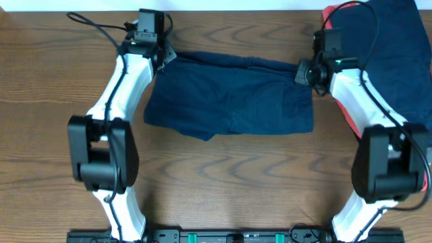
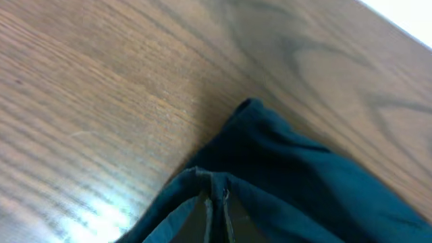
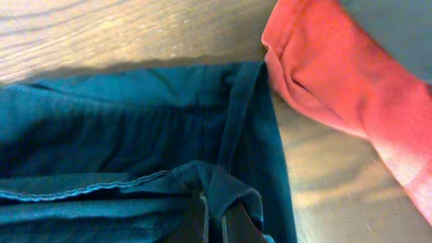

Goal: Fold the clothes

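I will lower my left gripper and ease it outward onto the lower layer's corner (image 2: pixel 252 120), since that still shows past the garment's pinched edge, then release the garment.
A dark blue garment (image 1: pixel 229 98) lies folded across the middle of the wooden table. My left gripper (image 1: pixel 162 57) is shut on its far left corner; the left wrist view shows the blue cloth (image 2: pixel 297 182) pinched between the fingers (image 2: pixel 217 212). My right gripper (image 1: pixel 302 71) is shut on its far right corner; the right wrist view shows a bunched fold of the cloth (image 3: pixel 135 128) between the fingers (image 3: pixel 214 219).
A pile of clothes lies at the far right: a dark navy piece (image 1: pixel 391 40) over a red one (image 1: pixel 351 118). The red garment (image 3: pixel 337 74) lies close beside the blue garment's right edge. Bare wood (image 1: pixel 223 175) stretches in front.
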`<state>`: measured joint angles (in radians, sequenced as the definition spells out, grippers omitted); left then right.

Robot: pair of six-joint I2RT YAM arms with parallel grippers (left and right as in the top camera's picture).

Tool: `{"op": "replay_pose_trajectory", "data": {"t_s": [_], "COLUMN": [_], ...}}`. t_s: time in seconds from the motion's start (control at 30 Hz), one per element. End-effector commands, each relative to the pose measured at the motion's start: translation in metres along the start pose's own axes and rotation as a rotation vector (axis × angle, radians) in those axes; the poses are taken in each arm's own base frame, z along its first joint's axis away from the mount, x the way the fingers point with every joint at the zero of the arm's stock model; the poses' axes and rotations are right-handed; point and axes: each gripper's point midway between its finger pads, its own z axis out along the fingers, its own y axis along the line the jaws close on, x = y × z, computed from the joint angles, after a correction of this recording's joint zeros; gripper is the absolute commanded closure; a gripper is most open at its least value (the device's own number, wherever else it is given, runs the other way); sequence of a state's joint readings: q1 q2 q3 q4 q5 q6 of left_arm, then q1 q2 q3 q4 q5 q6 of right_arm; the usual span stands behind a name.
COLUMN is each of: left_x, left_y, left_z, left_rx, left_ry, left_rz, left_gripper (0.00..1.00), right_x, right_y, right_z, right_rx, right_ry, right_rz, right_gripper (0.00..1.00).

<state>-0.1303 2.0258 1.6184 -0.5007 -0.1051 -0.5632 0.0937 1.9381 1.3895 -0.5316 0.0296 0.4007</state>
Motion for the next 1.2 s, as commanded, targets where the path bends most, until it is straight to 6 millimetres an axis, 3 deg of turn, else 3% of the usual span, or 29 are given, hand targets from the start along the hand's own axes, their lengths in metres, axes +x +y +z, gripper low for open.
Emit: {"op": "replay_pose_trajectory", "data": {"t_s": [0.0, 0.13, 0.43, 0.47, 0.5, 0.53, 0.57, 0.73, 0.9, 1.03, 1.17], "left_x": [-0.007, -0.009, -0.03, -0.03, -0.031, -0.032, -0.033, -0.04, -0.042, -0.03, -0.004], "left_y": [0.004, 0.0, -0.014, -0.015, -0.015, -0.016, -0.016, -0.017, -0.006, 0.007, 0.022], "left_z": [0.017, 0.029, 0.027, 0.027, 0.027, 0.027, 0.027, 0.014, -0.027, -0.053, -0.052], "left_rx": [-0.031, -0.019, 0.038, 0.041, 0.043, 0.046, 0.047, 0.043, 0.021, -0.013, -0.059], "left_ry": [-0.036, -0.056, -0.139, -0.142, -0.146, -0.15, -0.154, -0.171, -0.144, -0.085, 0.029], "left_rz": [0.011, 0.007, 0.003, 0.003, 0.002, 0.005, 0.023, 0.15, 0.179, 0.192, 0.28], "left_gripper": [0.94, 0.94, 0.93, 0.76, 0.52, 0.25, 0.02, 0.02, 0.02, 0.02, 0.02], "right_x": [-0.008, -0.016, -0.054, -0.057, -0.06, -0.063, -0.066, -0.077, -0.076, -0.054, -0.017], "right_y": [-0.015, -0.013, 0.001, 0.002, 0.003, 0.005, 0.006, 0.01, 0.031, 0.044, 0.053], "right_z": [0.019, 0.032, 0.026, 0.026, 0.025, 0.024, 0.023, 0.007, -0.036, -0.053, -0.044], "right_rx": [0.05, 0.04, -0.019, -0.024, -0.027, -0.032, -0.035, -0.047, -0.138, -0.14, -0.122], "right_ry": [-0.023, -0.061, -0.215, -0.227, -0.239, -0.253, -0.265, -0.308, -0.306, -0.242, -0.122], "right_rz": [0.005, 0.007, -0.011, -0.012, -0.013, -0.026, -0.036, -0.069, -0.124, -0.185, -0.266], "right_gripper": [0.99, 0.99, 0.97, 0.91, 0.66, 0.26, 0.01, 0.01, 0.01, 0.01, 0.01]}}
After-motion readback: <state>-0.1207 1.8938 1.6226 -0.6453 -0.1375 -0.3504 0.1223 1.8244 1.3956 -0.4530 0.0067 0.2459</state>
